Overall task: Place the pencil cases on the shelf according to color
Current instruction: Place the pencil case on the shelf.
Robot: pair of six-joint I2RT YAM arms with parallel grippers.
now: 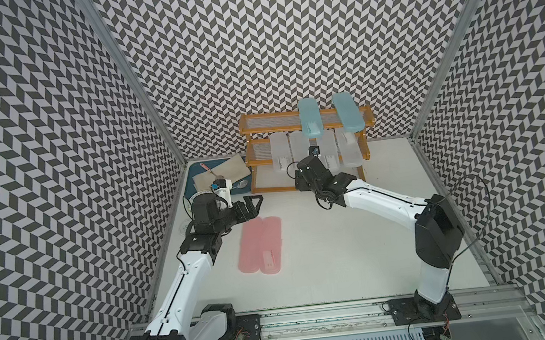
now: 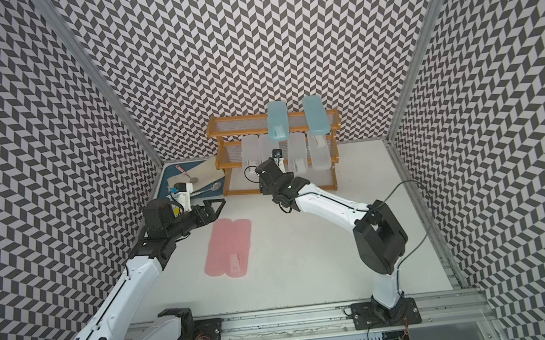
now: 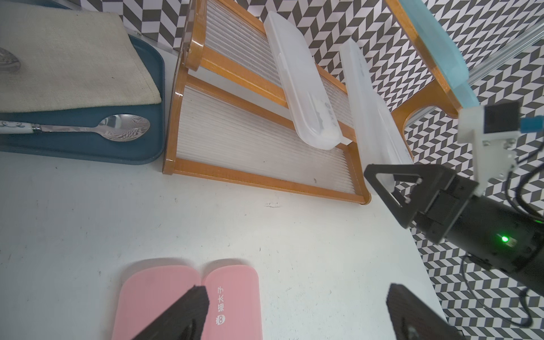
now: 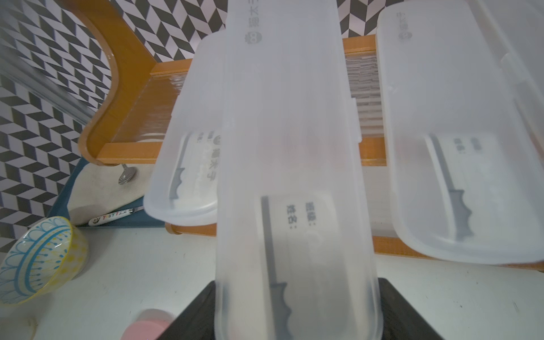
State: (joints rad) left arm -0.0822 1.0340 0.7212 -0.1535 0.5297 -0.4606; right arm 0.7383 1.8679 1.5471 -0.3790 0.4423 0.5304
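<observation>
My right gripper holds the near end of the white pencil case and will next push outward, slide the pencil case onto the shelf's middle level [image 4: 364, 104] and let go of that end, because that level lies outward.
Two pink pencil cases [image 1: 260, 244] [image 2: 227, 248] lie side by side on the white table. My left gripper [image 1: 254, 204] [image 3: 297, 294] hovers open just past their far ends, holding nothing. The shelf [image 1: 272, 114] stands at the back. Two light blue cases [image 1: 310, 118] [image 1: 347, 111] rest across its top tier, and frosted white cases lean on the middle tier. My right gripper [image 1: 299, 171] [image 4: 297, 294] is shut on the near end of one white case [image 4: 294, 147] [image 3: 371, 112], second from the left. Its far end is still held up above the middle tier.
A dark blue tray [image 1: 193, 182] with a beige cloth [image 1: 226, 172] and a spoon [image 3: 117, 129] sits left of the shelf. A patterned bowl [image 4: 35, 259] stands near the tray, behind my left arm. Patterned walls close in the back and both sides.
</observation>
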